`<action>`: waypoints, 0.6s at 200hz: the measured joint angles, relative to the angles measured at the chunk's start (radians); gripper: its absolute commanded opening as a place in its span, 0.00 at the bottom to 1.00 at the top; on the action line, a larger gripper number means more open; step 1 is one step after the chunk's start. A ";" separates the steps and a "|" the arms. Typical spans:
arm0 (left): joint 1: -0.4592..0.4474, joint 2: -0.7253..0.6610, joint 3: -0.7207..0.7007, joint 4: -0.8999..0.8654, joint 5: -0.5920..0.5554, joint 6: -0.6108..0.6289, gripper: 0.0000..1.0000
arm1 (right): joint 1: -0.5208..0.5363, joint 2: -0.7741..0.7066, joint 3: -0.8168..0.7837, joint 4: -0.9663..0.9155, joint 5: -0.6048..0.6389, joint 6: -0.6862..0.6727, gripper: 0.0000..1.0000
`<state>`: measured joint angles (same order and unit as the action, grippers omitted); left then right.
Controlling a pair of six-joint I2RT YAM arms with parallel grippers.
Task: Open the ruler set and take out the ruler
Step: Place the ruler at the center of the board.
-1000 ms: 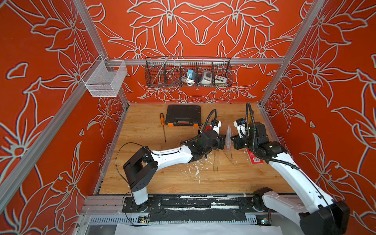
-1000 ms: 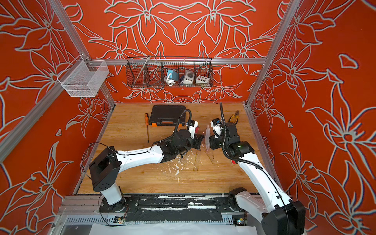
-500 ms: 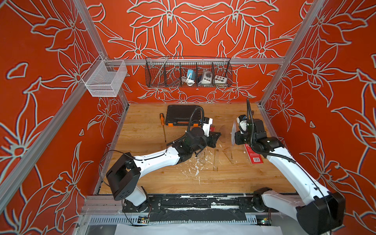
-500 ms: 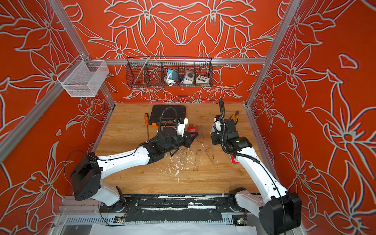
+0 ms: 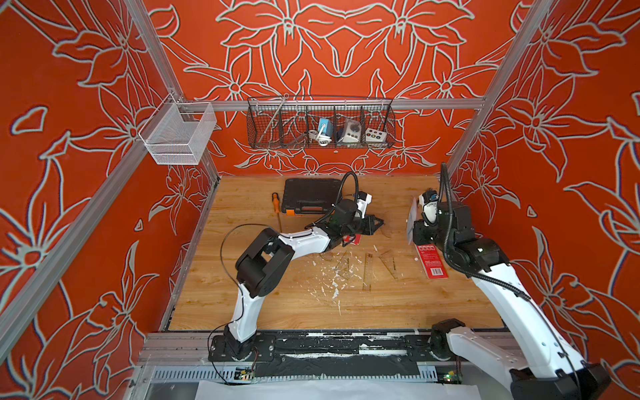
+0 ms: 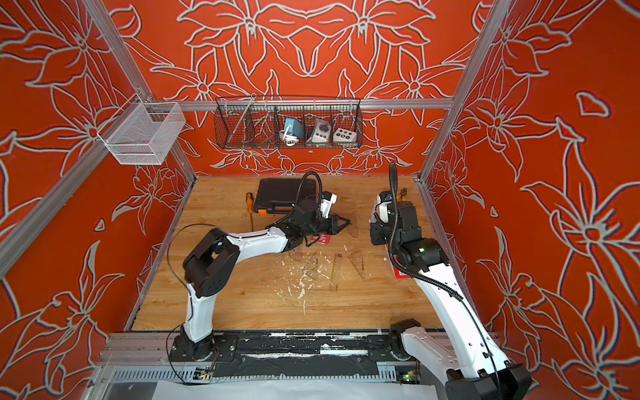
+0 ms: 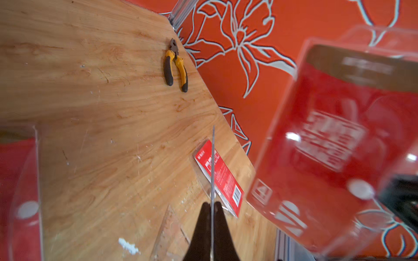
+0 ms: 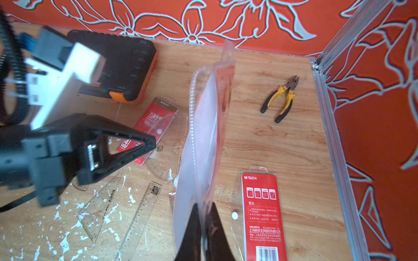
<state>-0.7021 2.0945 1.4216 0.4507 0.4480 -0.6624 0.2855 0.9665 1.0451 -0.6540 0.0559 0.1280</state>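
The ruler piece is clear of the pouch, so I should next lower my left gripper to the open patch of bare wood below the ruler piece [image 7: 212, 162] and let go of the piece there.
My right gripper [image 8: 203, 205] is shut on the lower edge of the ruler set [image 8: 203, 135], a clear pouch with a red card inside. It holds the pouch upright over the right side of the table [image 5: 411, 216]. My left gripper [image 7: 211, 204] is shut on a thin clear ruler piece [image 7: 212, 162] seen edge-on. In the right wrist view this piece is half-round like a protractor [image 8: 168, 156] and sticks out from the left gripper's fingertips [image 8: 151, 142]. The left gripper [image 5: 381, 221] is a short gap to the left of the pouch.
A clear straight ruler [image 5: 367, 272] and two set squares [image 5: 391, 265] lie on the paint-flecked wood. Red package cards [image 5: 431, 261] lie below the left gripper [image 5: 353, 239] and by the right arm. A black case [image 5: 311, 194], a screwdriver [image 5: 276, 204] and pliers [image 8: 280, 99] are at the back.
A second ago both grippers met at the pouch. Now they are apart: the left has drawn the clear piece away to the left, and the right has shifted the pouch to the right.
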 measured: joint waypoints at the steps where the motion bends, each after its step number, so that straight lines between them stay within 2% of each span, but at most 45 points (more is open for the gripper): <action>1: 0.001 0.004 0.005 -0.001 0.002 0.000 0.00 | 0.000 0.000 0.000 -0.002 0.001 0.000 0.00; 39: 0.043 0.251 0.290 -0.068 0.093 -0.031 0.00 | -0.007 -0.013 0.009 -0.038 0.026 -0.020 0.00; 71: 0.073 0.402 0.474 -0.153 0.143 -0.045 0.00 | -0.012 -0.002 0.009 -0.050 0.034 -0.034 0.00; 112: 0.100 0.499 0.555 -0.228 0.185 -0.065 0.00 | -0.013 0.025 0.009 -0.049 0.035 -0.040 0.00; 120: 0.102 0.509 0.567 -0.235 0.192 -0.071 0.03 | -0.014 0.027 0.009 -0.048 0.035 -0.040 0.00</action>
<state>-0.5999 2.6034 1.9888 0.2161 0.6403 -0.7338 0.2718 0.9932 1.0538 -0.7025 0.0910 0.0875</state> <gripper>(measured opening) 0.047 0.061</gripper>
